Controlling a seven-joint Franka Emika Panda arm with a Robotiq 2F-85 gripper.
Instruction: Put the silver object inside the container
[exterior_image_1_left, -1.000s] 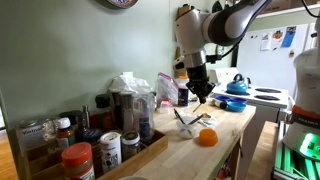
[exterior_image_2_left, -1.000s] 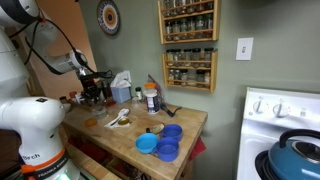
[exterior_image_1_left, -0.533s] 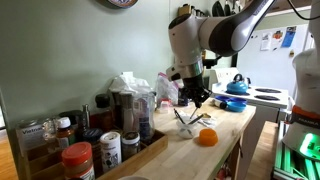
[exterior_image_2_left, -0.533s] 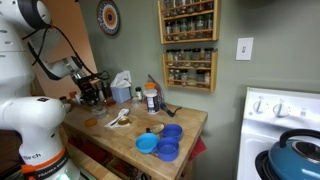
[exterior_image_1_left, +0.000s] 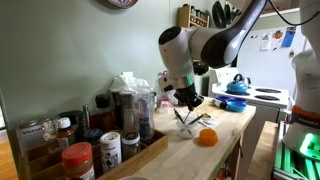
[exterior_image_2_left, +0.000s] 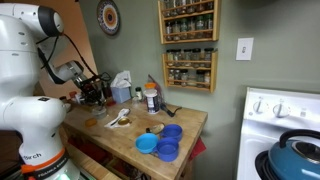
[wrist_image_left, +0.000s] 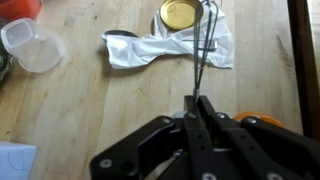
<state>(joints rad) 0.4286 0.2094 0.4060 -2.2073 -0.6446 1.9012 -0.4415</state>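
Observation:
I will next lower my gripper toward the clear container (exterior_image_1_left: 187, 130) beside the orange round thing and let go of the silver object inside. That container is below my gripper.
My gripper (wrist_image_left: 197, 100) is shut on a thin silver wire object (wrist_image_left: 204, 50). The object runs from my fingertips out over a crumpled white cloth (wrist_image_left: 165, 47) on the wooden counter. In an exterior view my gripper (exterior_image_1_left: 189, 99) holds the silver object (exterior_image_1_left: 184, 120) pointing down at the counter. The clear see-through container (wrist_image_left: 33, 46) sits at the top left of the wrist view, apart from the cloth and away from my gripper. An orange round thing (exterior_image_1_left: 206, 138) lies on the counter close by; its edge also shows in the wrist view (wrist_image_left: 262, 122).
A gold lid lies just beyond the cloth. Jars, bottles and a tissue pack (exterior_image_1_left: 127, 85) crowd the wall side. Blue bowls (exterior_image_2_left: 165, 141) sit near the counter's front end. A blue pot (exterior_image_1_left: 236, 101) is on the stove past the counter edge.
The arm has swung toward the wall side and my gripper has shifted slightly that way, still shut on the silver object. The things on the counter have not moved.

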